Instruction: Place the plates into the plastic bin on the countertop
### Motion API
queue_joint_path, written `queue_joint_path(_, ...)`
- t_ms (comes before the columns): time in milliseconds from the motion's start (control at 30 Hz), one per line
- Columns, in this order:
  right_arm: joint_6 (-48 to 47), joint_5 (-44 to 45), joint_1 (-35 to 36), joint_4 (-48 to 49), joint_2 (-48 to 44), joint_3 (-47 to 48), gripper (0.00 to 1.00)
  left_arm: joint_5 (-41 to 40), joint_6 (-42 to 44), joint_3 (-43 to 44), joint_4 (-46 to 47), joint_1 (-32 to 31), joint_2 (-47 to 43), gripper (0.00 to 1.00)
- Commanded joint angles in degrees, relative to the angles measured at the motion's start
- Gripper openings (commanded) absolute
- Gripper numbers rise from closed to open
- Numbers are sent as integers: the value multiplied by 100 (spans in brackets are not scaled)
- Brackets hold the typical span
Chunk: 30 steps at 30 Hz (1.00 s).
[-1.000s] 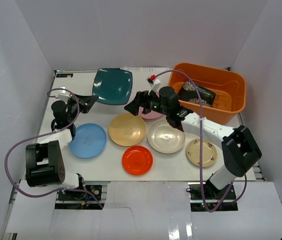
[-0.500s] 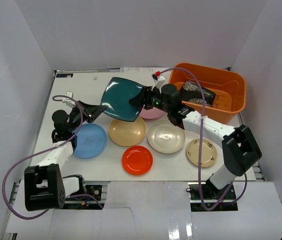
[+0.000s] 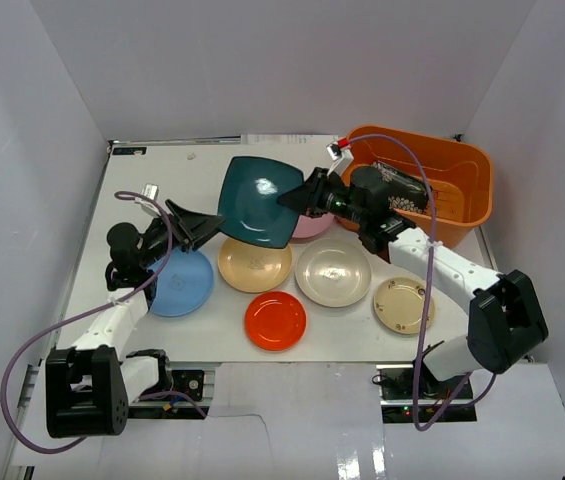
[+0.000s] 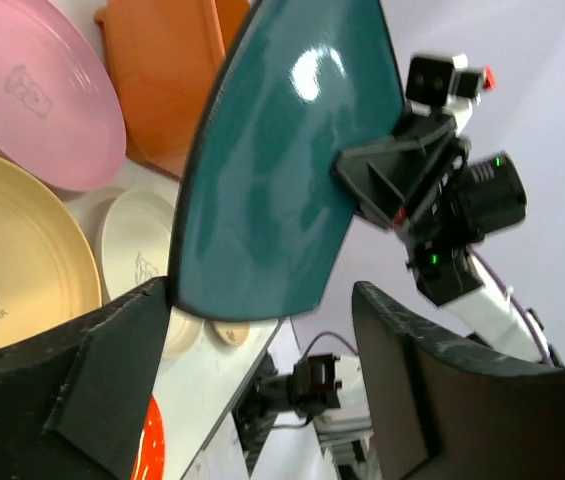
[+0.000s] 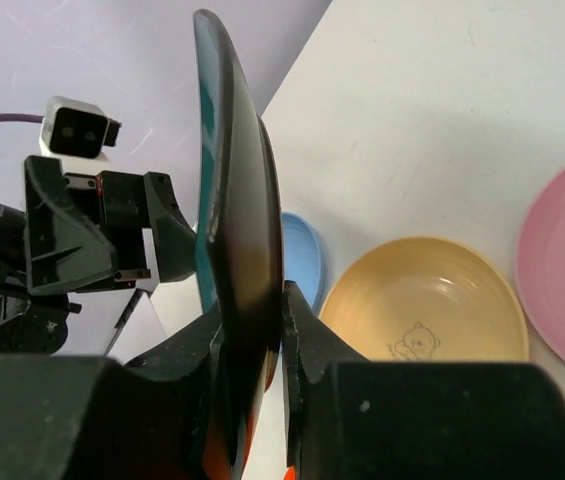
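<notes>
My right gripper should next carry the teal plate across and down onto the black plate [image 3: 404, 187] and let go of it, because the bin stands open to the right in the top view.
The dark teal square plate [image 3: 260, 201] hangs tilted in the air over the countertop [image 3: 162, 180], with my right gripper [image 3: 298, 199] shut on its right edge. The right wrist view shows the plate edge-on [image 5: 234, 190] between the pinched jaws of that gripper [image 5: 262, 325]. My left gripper [image 3: 200, 222] stands open just left of the plate; in its own view the teal plate [image 4: 272, 170] sits above the spread jaws [image 4: 262, 345], untouched. The orange plastic bin [image 3: 467, 200] at the back right holds the black patterned plate [image 3: 404, 187].
On the countertop lie a light blue plate [image 3: 177, 282], a yellow plate [image 3: 254, 265], a cream plate [image 3: 333, 272], a red-orange plate [image 3: 275, 320], a small beige plate [image 3: 403, 305] and a partly hidden pink plate [image 3: 312, 229]. White walls surround the table.
The teal plate went from my left gripper to my right: the left opened, the right closed on it. Plate and right arm have shifted right, toward the bin.
</notes>
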Motion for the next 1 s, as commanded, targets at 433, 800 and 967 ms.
queue_joint_path(433,-325,-2443,-5133,-1359,-654,1074,8,-303,3746,1234,-4015,-2602,-989,98)
queue_joint_path(800,-1264,-2444,-5635,-2334,1058,2339,8,-1735,4626,1471,-5080,-3745,-1957,98)
queue_joint_path(967,-1300,-2515,-5732,-2343,1551,2392,8,-2026,4697,1515,-5230,-4009,-1992,98)
